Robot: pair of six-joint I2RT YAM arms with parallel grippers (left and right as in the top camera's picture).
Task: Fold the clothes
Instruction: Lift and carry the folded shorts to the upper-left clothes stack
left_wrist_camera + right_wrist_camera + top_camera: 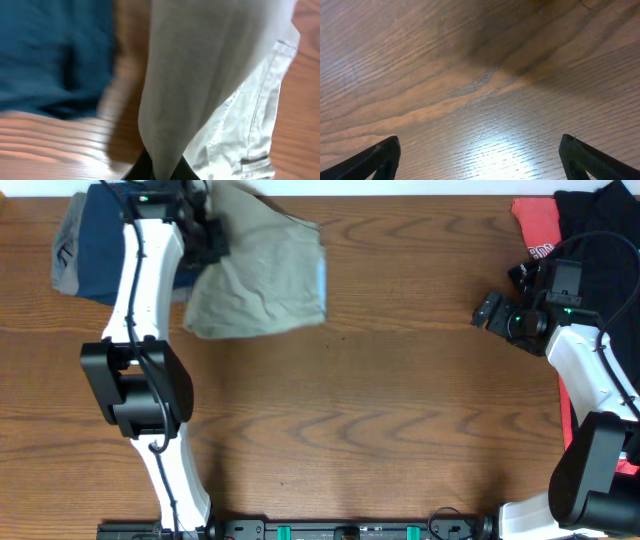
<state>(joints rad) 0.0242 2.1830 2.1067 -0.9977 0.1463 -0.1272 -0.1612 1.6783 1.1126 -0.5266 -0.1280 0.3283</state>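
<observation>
The shorts (262, 275) are folded beside the navy-blue garment (106, 248), so I will lift my left gripper, carry them outward over that garment, lower them onto it and release.
The pale khaki shorts (262, 275) hang from my left gripper at the back left of the table, with a strip of light blue lining along their right edge. My left gripper (212, 238) is shut on the shorts' upper left edge. In the left wrist view the khaki cloth (200, 75) hangs from between the black fingers (162, 172) and a stitched pocket seam shows on the right. My right gripper (497, 310) is open and empty over bare wood at the right, far from the shorts. Its two finger tips show apart in the right wrist view (480, 160).
A folded navy-blue garment (92, 242) lies at the back left corner, partly under my left arm and next to the shorts. A red printed shirt (535, 225) and a black shirt (600, 240) lie at the back right, behind my right arm.
</observation>
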